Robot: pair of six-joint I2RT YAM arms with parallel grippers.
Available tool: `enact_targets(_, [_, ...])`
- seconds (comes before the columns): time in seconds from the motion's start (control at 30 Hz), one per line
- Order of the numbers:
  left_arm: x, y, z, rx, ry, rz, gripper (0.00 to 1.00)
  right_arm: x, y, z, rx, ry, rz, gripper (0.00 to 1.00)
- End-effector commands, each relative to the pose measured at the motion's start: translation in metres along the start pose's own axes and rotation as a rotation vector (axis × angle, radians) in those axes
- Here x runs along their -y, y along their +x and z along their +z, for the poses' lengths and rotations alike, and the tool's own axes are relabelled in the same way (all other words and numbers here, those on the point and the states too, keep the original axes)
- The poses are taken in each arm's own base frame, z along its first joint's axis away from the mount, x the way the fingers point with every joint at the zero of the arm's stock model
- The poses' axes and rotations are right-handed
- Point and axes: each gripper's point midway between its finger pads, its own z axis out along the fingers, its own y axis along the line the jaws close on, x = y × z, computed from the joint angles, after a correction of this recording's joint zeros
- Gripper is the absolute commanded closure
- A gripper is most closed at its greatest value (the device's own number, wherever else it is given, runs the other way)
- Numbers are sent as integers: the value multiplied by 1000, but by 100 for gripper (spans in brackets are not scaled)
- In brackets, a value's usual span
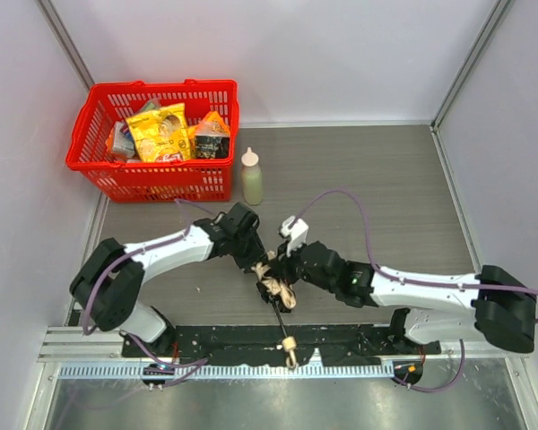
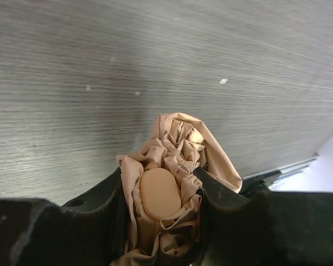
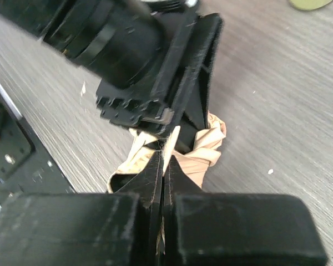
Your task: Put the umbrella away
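The umbrella's strap has to go back and down around the crumpled bundle (image 1: pixel 279 291) (image 3: pixel 198 158) next, carried and then released by the robot's right gripper, as the bundle is below and back from the gripper.
The umbrella (image 1: pixel 274 288) lies at the table's near middle as a crumpled beige bundle. Its thin black shaft (image 1: pixel 281 321) runs toward the near edge and ends in a pale knob (image 1: pixel 289 344). My left gripper (image 1: pixel 256 262) comes in from the left. In the left wrist view the left gripper (image 2: pixel 161 178) is shut around the bunched fabric of the umbrella (image 2: pixel 180 138), whose oval end cap (image 2: pixel 161 192) sits between the jaws. My right gripper (image 1: pixel 283 269) reaches in from the right. In the right wrist view the right gripper (image 3: pixel 165 152) is shut, pinching a thin strip of the umbrella's fabric (image 3: pixel 208 147).
A red basket (image 1: pixel 161 87) with snack packets stands at the back left. A pale green squeeze bottle (image 1: pixel 251 177) stands just right of it. The black mounting plate (image 1: pixel 224 340) and rail run along the near edge, under the umbrella's knob. White walls enclose the table.
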Motion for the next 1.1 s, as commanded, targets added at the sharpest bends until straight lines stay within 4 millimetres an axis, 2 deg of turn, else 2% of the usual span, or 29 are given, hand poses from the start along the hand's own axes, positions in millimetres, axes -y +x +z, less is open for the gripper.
enact_targets(0.0, [-77,-18,31,131,-317,-44,100,-127,-148,-44,472,-358,-54,99])
enact_targets(0.1, [-82,-19,39,151,-348,-52,100,-138,-137,-33,444,-347,-113,99])
enact_targets(0.2, [-85,-24,43,192,-375,-51,100,-150,-135,-32,456,-339,-175,99])
enact_targets(0.33, [-81,-30,47,234,-386,-50,100,-159,-125,-17,441,-338,-223,99])
enact_targets(0.43, [-79,-34,48,296,-435,-10,100,-158,-108,3,397,-310,-270,99])
enact_targets(0.47, [-79,-34,51,306,-444,-3,100,-158,-97,10,363,-304,-312,99])
enact_targets(0.5, [-77,-32,54,307,-447,8,100,-168,-95,11,349,-342,-357,99])
enact_targets(0.53, [-75,-32,56,314,-453,13,100,-168,-78,17,279,-348,-411,99])
enact_targets(0.57, [-72,-31,57,321,-457,28,100,-182,-78,15,275,-381,-482,99])
enact_targets(0.6, [-71,-30,58,321,-464,35,100,-180,-55,20,188,-376,-550,99])
enact_targets(0.63, [-70,-29,60,323,-465,38,100,-192,-55,15,188,-395,-617,99])
enact_targets(0.67, [-70,-28,62,315,-463,39,100,-191,-38,16,132,-396,-661,99])
enact_targets(0.8, [-69,-27,67,313,-456,33,100,-193,0,18,39,-411,-798,99])
enact_targets(0.9, [-69,-24,73,301,-444,19,100,-197,20,19,15,-415,-863,99])
enact_targets(0.97, [-70,-22,75,295,-436,9,100,-191,36,31,-28,-388,-899,99])
enact_targets(1.0, [-70,-21,75,295,-432,4,100,-188,38,36,-43,-366,-926,99])
enact_targets(1.03, [-71,-21,75,293,-435,-1,100,-178,55,41,-104,-351,-964,99])
enact_targets(1.07, [-71,-21,74,292,-439,0,100,-173,57,44,-117,-322,-1001,99])
